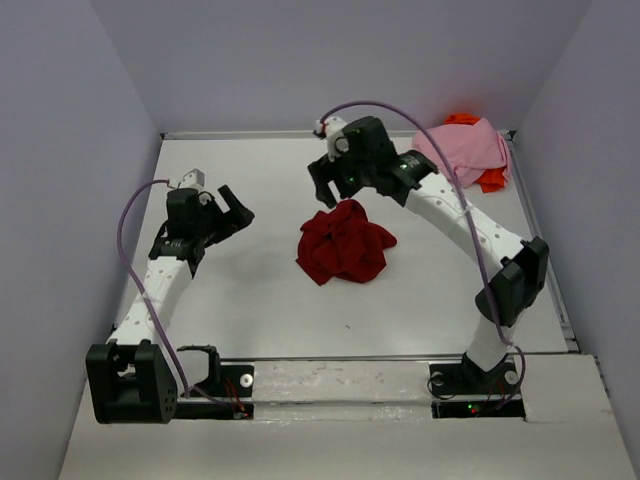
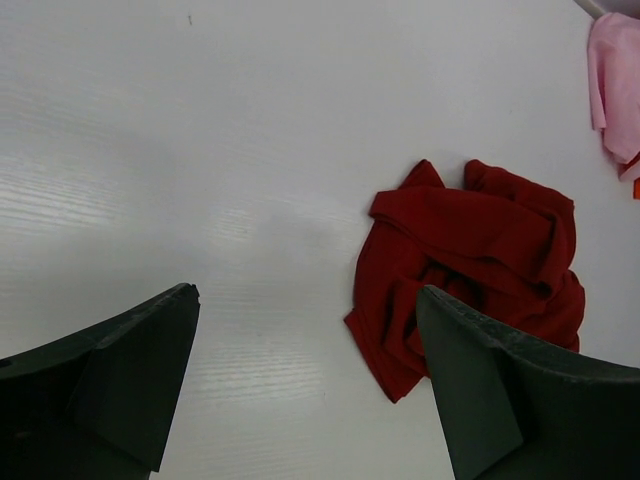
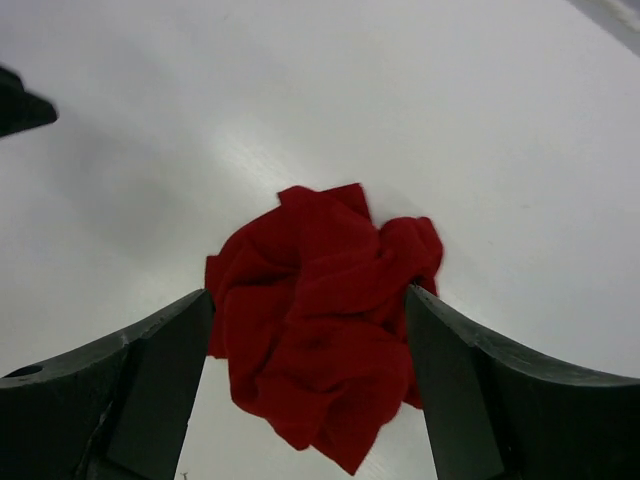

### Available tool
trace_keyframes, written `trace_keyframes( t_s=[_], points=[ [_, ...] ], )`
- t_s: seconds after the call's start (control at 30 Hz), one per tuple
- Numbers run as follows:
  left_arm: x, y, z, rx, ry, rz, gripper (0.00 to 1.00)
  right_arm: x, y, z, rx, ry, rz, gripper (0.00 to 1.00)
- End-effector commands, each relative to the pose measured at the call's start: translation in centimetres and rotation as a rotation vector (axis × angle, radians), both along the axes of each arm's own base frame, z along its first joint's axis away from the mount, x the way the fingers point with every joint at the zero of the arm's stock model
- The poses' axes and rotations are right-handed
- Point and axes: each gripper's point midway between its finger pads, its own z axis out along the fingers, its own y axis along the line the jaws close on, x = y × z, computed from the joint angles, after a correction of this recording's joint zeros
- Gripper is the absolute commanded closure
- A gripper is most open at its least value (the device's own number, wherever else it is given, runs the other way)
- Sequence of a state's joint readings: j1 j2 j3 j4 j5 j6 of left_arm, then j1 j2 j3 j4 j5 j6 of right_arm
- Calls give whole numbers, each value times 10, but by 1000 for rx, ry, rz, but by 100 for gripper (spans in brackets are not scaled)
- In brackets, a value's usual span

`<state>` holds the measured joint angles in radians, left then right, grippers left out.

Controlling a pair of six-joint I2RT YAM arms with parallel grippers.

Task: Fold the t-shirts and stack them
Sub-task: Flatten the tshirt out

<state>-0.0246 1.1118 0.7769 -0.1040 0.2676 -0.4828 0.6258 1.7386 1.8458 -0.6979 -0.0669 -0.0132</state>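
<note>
The robot will next move its right gripper down from above the far edge of the dark red t-shirt (image 1: pixel 345 243) onto the t-shirt's bunched fold, as the t-shirt lies crumpled below the open fingers.
A dark red t-shirt (image 1: pixel 345 243) lies crumpled in a heap near the middle of the white table (image 1: pixel 250 300). Just above its far edge hangs my right gripper (image 1: pixel 333 192), open; in the right wrist view the red t-shirt (image 3: pixel 320 320) shows below and between the spread fingers of the right gripper (image 3: pixel 310 293), with nothing gripped. My left gripper (image 1: pixel 238 212) hovers open to the left of the heap. In the left wrist view the left gripper (image 2: pixel 308 292) holds nothing and the red t-shirt (image 2: pixel 470 270) sits to its right. A light pink t-shirt (image 1: pixel 463 150) lies bunched in the far right corner on an orange t-shirt (image 1: pixel 492 180).
Grey walls close the table in at left, back and right. The pink t-shirt (image 2: pixel 615 80) shows at the top right edge of the left wrist view. A metal rail (image 1: pixel 330 358) runs along the near edge by the arm bases.
</note>
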Motion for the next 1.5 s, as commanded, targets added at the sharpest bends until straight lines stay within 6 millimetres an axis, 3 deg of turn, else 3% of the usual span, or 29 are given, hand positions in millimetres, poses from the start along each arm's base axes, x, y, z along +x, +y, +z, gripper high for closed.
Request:
trace_keyframes(
  t_s=[0.0,0.2,0.33,0.37,0.4,0.43,0.47,0.5,0.57,0.7,0.73,0.83,0.87,0.97,1.07,1.1,1.13,1.2,1.23,1.33,1.47],
  points=[
    [6,7,14,40,-18,21,1,4,12,-84,-313,13,118,20],
    [3,14,28,61,-31,45,1,15,26,-138,-456,19,162,18],
    [1,11,33,55,-43,25,1,25,15,-175,-556,41,126,18],
    [1,11,33,54,-43,22,1,25,13,-180,-568,43,119,22],
    [1,11,34,55,-44,20,1,26,12,-185,-577,47,114,28],
    [0,10,34,54,-44,15,1,26,8,-189,-592,45,100,42],
    [0,9,35,52,-48,9,1,27,6,-190,-595,46,79,90],
    [1,8,36,50,-57,1,1,34,1,-183,-608,16,26,100],
    [-1,-1,33,28,-66,-48,1,41,0,-167,-597,-20,-15,100],
    [-2,-21,26,-27,-106,-149,1,59,14,-91,-443,-139,-109,100],
    [-2,-24,24,-34,-109,-160,1,62,18,-52,-367,-192,-136,100],
    [1,-42,26,-51,-143,-201,1,66,11,3,-227,-245,-251,100],
    [0,-55,26,-72,-140,-217,1,67,0,31,-151,-266,-320,100],
    [14,-69,15,-102,-120,-185,2,59,-12,49,-79,-262,-366,100],
    [27,-85,-5,-127,-45,-145,8,57,-49,36,-57,-220,-508,100],
    [31,-87,-10,-138,-21,-119,9,56,-62,16,-60,-176,-566,100],
    [35,-87,-16,-130,-6,-93,11,56,-86,21,-36,-171,-629,100],
    [38,-91,-31,-119,36,-85,13,54,-112,14,27,-130,-734,100],
    [38,-91,-39,-109,62,-74,13,53,-144,8,25,-118,-807,100],
    [34,-89,-52,-98,97,-57,15,46,-187,-5,24,-89,-898,100],
    [32,-97,-60,-89,113,-54,17,35,-211,-32,-59,-65,-959,100]
  ],
)
